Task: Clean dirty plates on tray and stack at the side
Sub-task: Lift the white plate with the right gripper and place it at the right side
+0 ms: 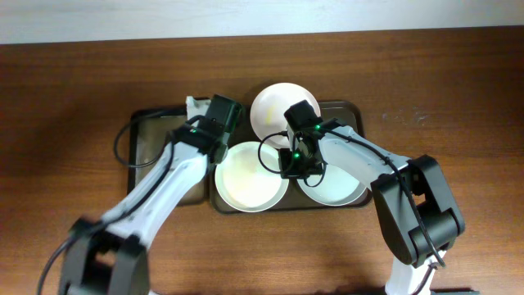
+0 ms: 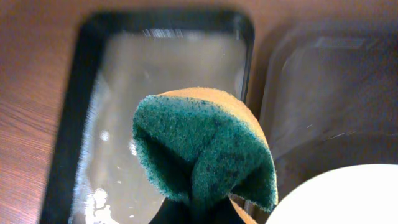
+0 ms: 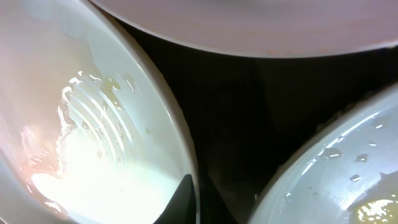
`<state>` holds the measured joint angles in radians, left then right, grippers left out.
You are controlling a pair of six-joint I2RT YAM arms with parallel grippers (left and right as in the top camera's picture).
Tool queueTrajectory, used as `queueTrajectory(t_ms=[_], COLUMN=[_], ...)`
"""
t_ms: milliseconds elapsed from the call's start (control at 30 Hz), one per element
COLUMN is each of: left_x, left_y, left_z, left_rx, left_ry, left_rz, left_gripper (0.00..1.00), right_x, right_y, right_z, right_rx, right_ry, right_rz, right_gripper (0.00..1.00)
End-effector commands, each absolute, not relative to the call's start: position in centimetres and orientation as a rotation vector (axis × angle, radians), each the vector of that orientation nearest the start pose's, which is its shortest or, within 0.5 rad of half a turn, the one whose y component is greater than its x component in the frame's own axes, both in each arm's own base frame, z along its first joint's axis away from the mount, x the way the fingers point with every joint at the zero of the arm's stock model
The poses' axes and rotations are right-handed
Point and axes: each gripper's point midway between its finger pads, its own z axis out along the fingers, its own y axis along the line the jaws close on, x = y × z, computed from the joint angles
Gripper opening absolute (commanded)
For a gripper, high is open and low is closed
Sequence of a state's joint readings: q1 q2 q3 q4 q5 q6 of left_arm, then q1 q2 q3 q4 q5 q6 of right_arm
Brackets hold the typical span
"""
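The right gripper lifts the plate next, carries it to the right in the overhead view and releases it on the clear tabletop [image 1: 403,125] space beside the tray.
Three white plates lie on the brownish-grey tray [image 1: 354,107]: one at the back [image 1: 274,102], one at the front left [image 1: 246,182] with a yellowish wet film, one at the front right [image 1: 337,187]. My right gripper [image 1: 293,161] [image 3: 196,194] is shut on the right rim of the front-left plate [image 3: 93,124], one finger inside the rim and one outside. The back plate [image 3: 249,25] and the wet front-right plate [image 3: 339,180] flank it. My left gripper [image 1: 211,119] [image 2: 202,213] is shut on a folded green-and-orange sponge [image 2: 205,146], held above the gap between the two trays.
A smaller dark tray [image 1: 136,131] [image 2: 74,99] holding a film of water lies left of the big tray [image 2: 329,81]. The front-left plate's edge [image 2: 348,199] shows beside the sponge. Brown wooden table surrounds both trays.
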<state>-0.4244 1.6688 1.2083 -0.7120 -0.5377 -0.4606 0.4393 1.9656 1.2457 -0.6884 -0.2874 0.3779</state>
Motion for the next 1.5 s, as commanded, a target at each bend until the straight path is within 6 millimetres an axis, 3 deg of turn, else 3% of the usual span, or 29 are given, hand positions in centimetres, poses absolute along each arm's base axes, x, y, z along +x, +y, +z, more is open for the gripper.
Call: queueTrajectory(t_ms=[0, 100, 200, 400, 500, 733, 900, 1033, 1300, 1467], left_x=[38.2, 37.9, 37.3, 36.5, 36.3, 36.2, 35.7, 35.6, 35.2, 35.2], left_y=[-6.8, -5.4, -2.9, -0.4, -0.3, -0.2, -0.1, -0.1, -0.1, -0.1], left_z=[17.4, 18.4, 17.3, 14.8, 13.7, 12.9, 12.6, 12.6, 12.4, 12.4], left_rx=[-0.260, -0.332, -0.431, -0.528, -0.533, -0.535, -0.537, -0.538, -0.539, -0.539], left_ry=[2.423, 2.442, 2.509, 2.600, 2.637, 2.668, 2.686, 2.693, 2.709, 2.709], left_rz=[0.258, 0.103, 0.040, 0.071, 0.087, 0.103, 0.116, 0.119, 0.126, 0.126], left_gripper=[0.00, 0.00, 0.00, 0.00, 0.00, 0.00, 0.00, 0.00, 0.00, 0.00], right_x=[33.6, 34.7, 36.0, 38.6, 38.7, 38.7, 37.7, 37.1, 37.5, 38.1], right_y=[19.7, 20.2, 20.4, 17.6, 18.2, 18.3, 19.9, 21.3, 22.4, 23.5], right_z=[1.2, 4.3, 8.1, 13.2, 15.8, 21.1, 24.6, 27.3, 28.0, 25.4], right_rx=[-0.198, -0.238, -0.325, -0.321, -0.440, -0.477, -0.667, -0.701, -0.680, -0.732], right_ry=[3.036, 2.978, 2.898, 2.765, 2.655, 2.319, 2.076, 1.912, 1.876, 2.000], right_rz=[0.411, 0.431, 0.408, -0.047, -0.264, -0.762, -1.044, -1.186, -1.158, -0.959], right_gripper=[0.04, 0.04, 0.04, 0.04, 0.04, 0.04, 0.04, 0.04, 0.04, 0.04])
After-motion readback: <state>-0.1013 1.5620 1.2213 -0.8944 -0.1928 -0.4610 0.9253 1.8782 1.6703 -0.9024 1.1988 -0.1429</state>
